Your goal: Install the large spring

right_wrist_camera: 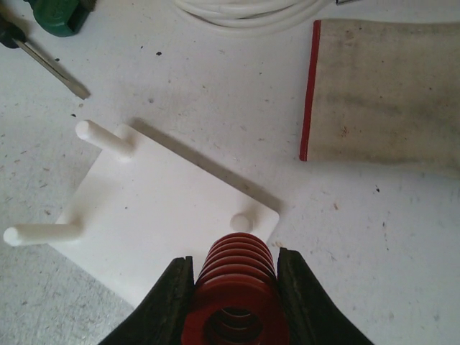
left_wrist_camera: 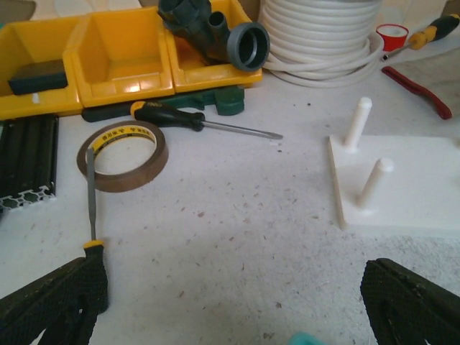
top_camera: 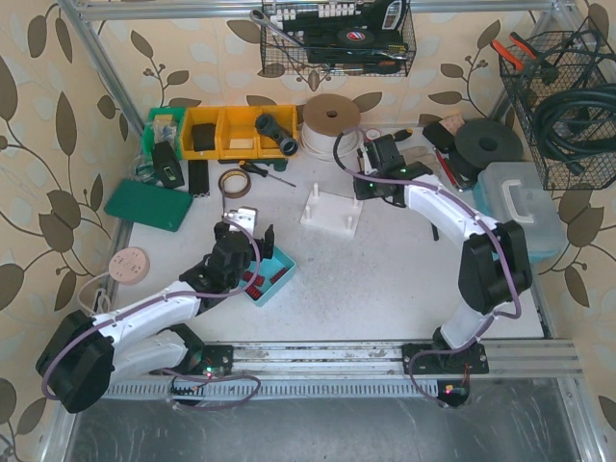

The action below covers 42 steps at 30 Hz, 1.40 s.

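Note:
The peg stands below my right gripper, so the gripper will next bring the red spring [right_wrist_camera: 237, 287] down over the bare peg at the plate's corner onto the plate and let go of it.
My right gripper [right_wrist_camera: 234, 264] is shut on the large red spring [right_wrist_camera: 237, 287], its axis pointing down at the white peg plate [right_wrist_camera: 158, 215]. The spring hangs just above and short of the plate's near peg [right_wrist_camera: 241, 221], seen end-on. Two other pegs [right_wrist_camera: 104, 136] stand on the plate's left side. In the top view the right gripper [top_camera: 364, 183] is over the plate [top_camera: 332, 214]. My left gripper [top_camera: 241, 234] is open and empty, its fingers [left_wrist_camera: 50, 302] spread wide above the table, by the teal tray [top_camera: 274, 279]. The plate also shows in the left wrist view [left_wrist_camera: 410, 187].
Yellow bins [top_camera: 231, 130] hold a grey pipe fitting [left_wrist_camera: 230, 36]. A tape roll [left_wrist_camera: 122, 154], two screwdrivers [left_wrist_camera: 194, 118] and a white hose coil [left_wrist_camera: 323, 43] lie beyond the left gripper. A green box [top_camera: 149, 204] sits left, a plastic case [top_camera: 520, 202] right.

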{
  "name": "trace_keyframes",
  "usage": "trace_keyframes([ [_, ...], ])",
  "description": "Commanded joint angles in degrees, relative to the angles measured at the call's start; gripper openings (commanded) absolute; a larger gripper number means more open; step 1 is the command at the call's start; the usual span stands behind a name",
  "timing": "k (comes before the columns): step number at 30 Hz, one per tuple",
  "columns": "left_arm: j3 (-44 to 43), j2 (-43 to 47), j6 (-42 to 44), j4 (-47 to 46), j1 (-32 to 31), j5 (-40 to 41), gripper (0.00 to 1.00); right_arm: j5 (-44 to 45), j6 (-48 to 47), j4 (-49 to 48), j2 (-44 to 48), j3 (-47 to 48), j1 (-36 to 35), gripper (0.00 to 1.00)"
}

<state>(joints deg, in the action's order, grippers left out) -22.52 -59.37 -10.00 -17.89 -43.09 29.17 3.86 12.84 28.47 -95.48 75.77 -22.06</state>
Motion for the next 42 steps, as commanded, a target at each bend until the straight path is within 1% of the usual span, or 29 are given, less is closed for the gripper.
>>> trace_keyframes([
  [1, -5.22, 1.66, -1.82, 7.18, 0.2, 3.08, 0.98, 0.44, -1.21, -0.13, -3.72, 4.58, 0.07, 0.0],
  [9, -4.26, 1.52, -1.5, 5.21, 0.2, 1.08, 0.98, 0.04, -1.22, 1.99, -10.09, 9.35, 0.09, 0.0],
  [26, -4.48, 1.28, -1.54, 5.41, 0.2, 0.69, 0.98, 0.75, -1.76, 3.41, -14.99, 11.81, 0.1, 0.0],
  [32, -4.5, 1.19, -1.39, 5.49, 0.2, 0.65, 0.99, 0.97, -1.68, 3.61, -16.34, 12.12, 0.14, 0.07],
  [38, -4.79, 1.11, -1.41, 6.02, 0.2, 0.64, 0.98, 1.06, -1.57, 3.91, -17.4, 12.41, 0.12, 0.22],
  [42, -5.05, 1.34, -1.64, 6.62, 0.2, 1.29, 0.98, 1.06, -1.37, 4.84, -17.73, 13.6, 0.18, 0.27],
])
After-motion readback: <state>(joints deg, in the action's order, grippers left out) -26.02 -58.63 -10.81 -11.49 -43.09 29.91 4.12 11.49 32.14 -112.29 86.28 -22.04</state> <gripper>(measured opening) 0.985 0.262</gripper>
